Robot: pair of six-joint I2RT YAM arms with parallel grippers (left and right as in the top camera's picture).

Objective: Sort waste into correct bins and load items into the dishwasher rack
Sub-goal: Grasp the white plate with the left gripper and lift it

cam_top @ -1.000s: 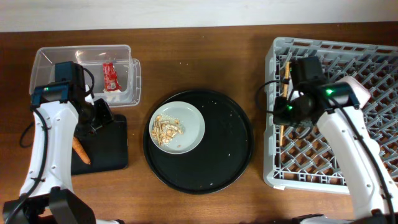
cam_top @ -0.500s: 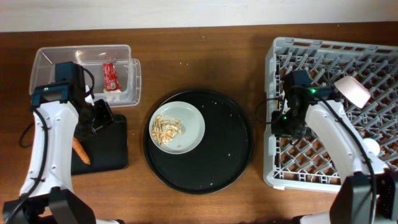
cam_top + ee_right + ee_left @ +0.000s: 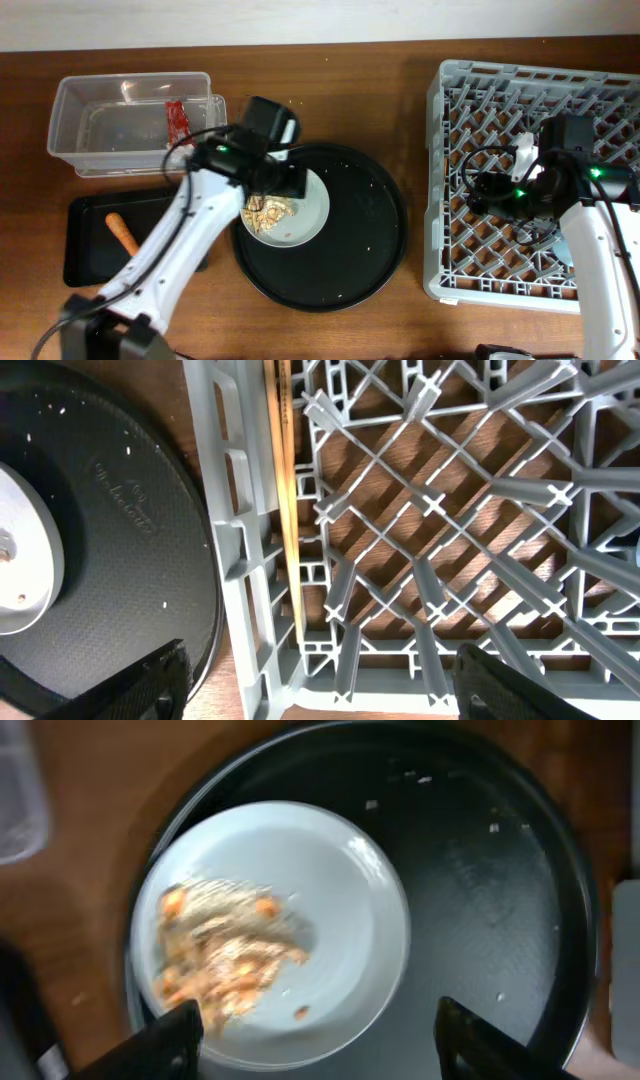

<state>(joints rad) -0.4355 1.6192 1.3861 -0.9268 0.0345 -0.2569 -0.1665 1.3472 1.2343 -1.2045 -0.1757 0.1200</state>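
Note:
My left gripper needs to lower and shift toward the dishwasher rack first, onto the plate's rim on that side (image 3: pixel 326 208) (image 3: pixel 399 947), which is free of the food scraps.
The pale grey-blue plate (image 3: pixel 300 205) (image 3: pixel 330 910) lies on the left of the round black tray, with beige food scraps (image 3: pixel 266 210) (image 3: pixel 215 955) on it. My left gripper (image 3: pixel 278 182) (image 3: pixel 320 1045) hovers open above the plate, one finger on each side of its near rim. The red-and-white wrapper (image 3: pixel 177 122) is in the clear tub (image 3: pixel 90 160). An orange carrot (image 3: pixel 122 233) lies in the shallow black tray (image 3: pixel 90 265). My right gripper (image 3: pixel 482 190) (image 3: pixel 335 685) is open over the grey dishwasher rack (image 3: pixel 450 270) (image 3: pixel 235 560). The chopsticks (image 3: pixel 284 490) lie along its left edge.
The round black tray (image 3: pixel 370 240) (image 3: pixel 500 870) fills the table's middle, with crumbs scattered on it. The left arm reaches across from the front left, passing the black rectangular tray. The right arm and its cables cover part of the rack's right side.
The left arm swung from the tub and black tray over to the plate, jaws widening. The right gripper opened, leaving the chopsticks in the rack, and drew back to the right.

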